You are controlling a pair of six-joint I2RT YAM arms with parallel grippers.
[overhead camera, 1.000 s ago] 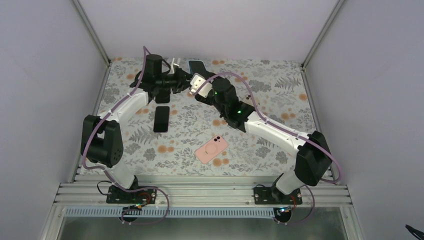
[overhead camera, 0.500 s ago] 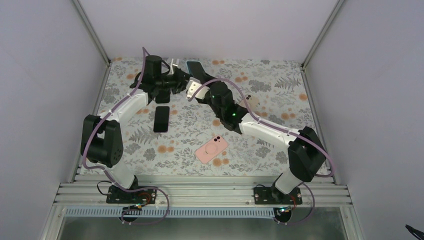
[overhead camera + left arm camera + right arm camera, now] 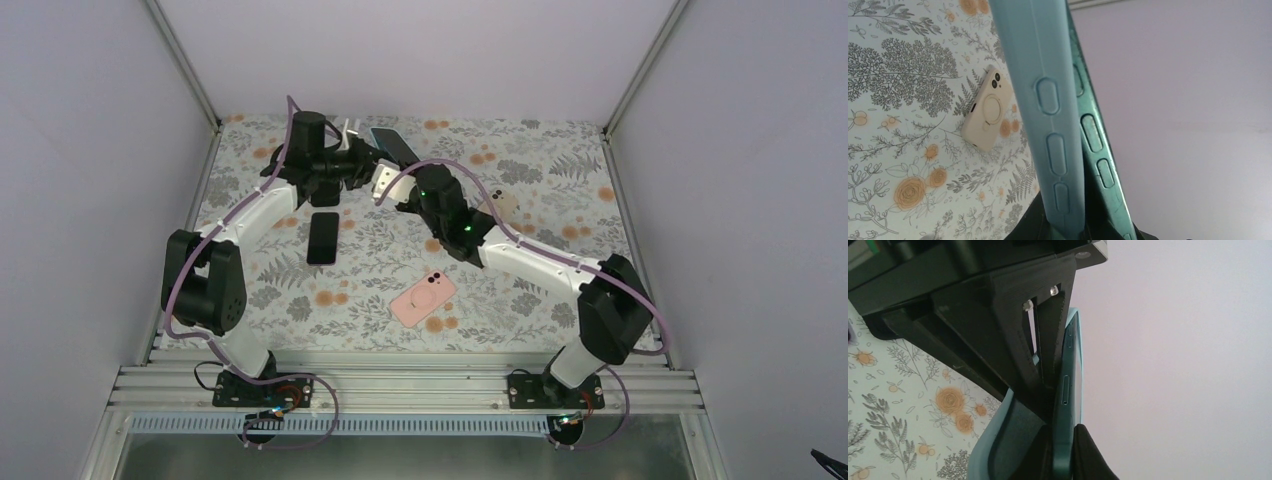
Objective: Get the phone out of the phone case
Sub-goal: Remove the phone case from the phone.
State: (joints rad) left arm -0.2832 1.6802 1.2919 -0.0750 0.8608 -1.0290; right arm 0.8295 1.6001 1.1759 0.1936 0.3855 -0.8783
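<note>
My left gripper is about to pull the case off the teal phone, then lower and release it beside the empty black case, as open tabletop [image 3: 364, 192] lies below.
At the back of the table both arms meet on a teal phone [image 3: 393, 141] in a light blue phone case. In the left wrist view the case's side [image 3: 1053, 125] with its moulded buttons stands apart from the phone's edge [image 3: 1095, 135], the gap widening downward. My left gripper [image 3: 1078, 227] is shut on the case's lower end. In the right wrist view the phone's edge [image 3: 1068, 405] sits pinched in my shut right gripper [image 3: 1065, 452], and the case wall [image 3: 993, 445] curls away to the left.
A bare black phone [image 3: 323, 237] lies left of centre. A pink cased phone [image 3: 424, 298] lies nearer the front. A beige cased phone [image 3: 503, 205] [image 3: 985, 117] lies beside the right arm. White walls enclose the floral table [image 3: 560, 170].
My right gripper moved left to the raised phone and closed on its edge. The left arm kept still with its grip unchanged.
</note>
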